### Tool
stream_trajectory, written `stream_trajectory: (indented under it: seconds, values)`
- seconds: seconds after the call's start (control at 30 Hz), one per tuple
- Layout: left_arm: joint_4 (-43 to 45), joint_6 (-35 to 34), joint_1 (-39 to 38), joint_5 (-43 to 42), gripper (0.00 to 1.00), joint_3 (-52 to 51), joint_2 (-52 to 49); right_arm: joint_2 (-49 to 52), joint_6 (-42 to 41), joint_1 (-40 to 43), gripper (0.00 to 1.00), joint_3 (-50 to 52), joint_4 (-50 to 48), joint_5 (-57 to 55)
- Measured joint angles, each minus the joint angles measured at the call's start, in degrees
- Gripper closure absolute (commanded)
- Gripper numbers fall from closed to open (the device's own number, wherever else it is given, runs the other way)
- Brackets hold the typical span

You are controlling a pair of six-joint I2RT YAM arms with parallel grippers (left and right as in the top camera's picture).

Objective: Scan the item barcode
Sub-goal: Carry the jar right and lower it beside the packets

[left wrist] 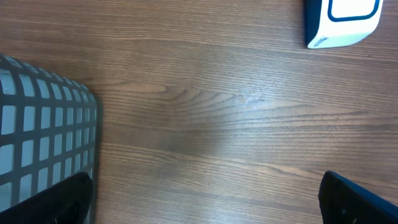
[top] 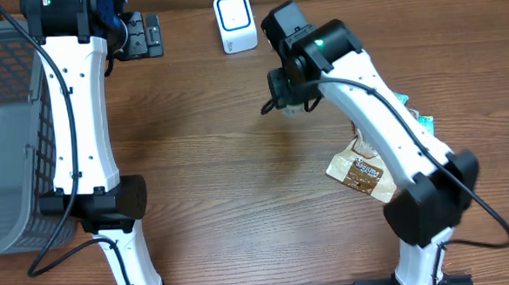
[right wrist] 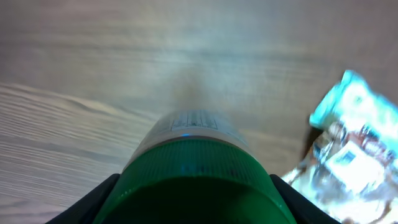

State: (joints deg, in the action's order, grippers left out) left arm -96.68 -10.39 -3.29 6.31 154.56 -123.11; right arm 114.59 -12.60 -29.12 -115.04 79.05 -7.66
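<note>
My right gripper will next come down toward the packets to free the item, since bare tabletop beside them lies below, to its right in the overhead view.
The item is a clear container with a ribbed green lid, and it fills the lower half of the right wrist view. My right gripper is shut on it, one black finger on each side of the lid. From overhead the right gripper hangs over the table just below and right of the white and blue scanner. A barcode shows on the container's side. My left gripper is at the back left, open with nothing in it; the scanner lies ahead to its right.
A grey mesh basket stands along the left edge and shows in the left wrist view. A brown snack packet and a teal packet lie at the right, partly under the right arm; the shiny packets also show.
</note>
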Motion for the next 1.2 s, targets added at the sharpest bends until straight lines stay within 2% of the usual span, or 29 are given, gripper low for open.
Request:
stream_trajectory:
  seconds: [0.03,0.37,0.77,0.8,0.83,0.9,0.93,1.03,1.2]
  values:
    - [0.0,0.0,0.0,0.0,0.0,0.0,0.0,1.27,-0.66,0.33,0.71,0.0,1.18,0.0]
    - [0.0,0.0,0.0,0.0,0.0,0.0,0.0,10.19,-6.64,6.03,0.7,0.04,7.32,0.22]
    - [0.0,0.0,0.0,0.0,0.0,0.0,0.0,13.97,-11.85,16.28,0.69,1.27,7.91,3.45]
    - [0.0,0.0,0.0,0.0,0.0,0.0,0.0,13.99,-11.93,16.9,0.65,1.66,7.82,4.07]
    - [0.0,0.0,0.0,0.0,0.0,0.0,0.0,14.01,-12.07,17.49,0.57,2.16,7.78,4.79]
    - [0.0,0.0,0.0,0.0,0.0,0.0,0.0,14.01,-12.26,18.05,0.32,3.04,7.93,5.64]
    - [0.0,0.0,0.0,0.0,0.0,0.0,0.0,14.08,-12.46,18.16,0.26,3.28,8.24,5.99]
    - [0.0,0.0,0.0,0.0,0.0,0.0,0.0,14.25,-12.81,18.21,0.15,3.74,8.83,6.82]
    - [0.0,0.02,0.0,0.0,0.0,0.0,0.0,14.25,-12.74,18.47,0.08,3.67,11.43,7.43]
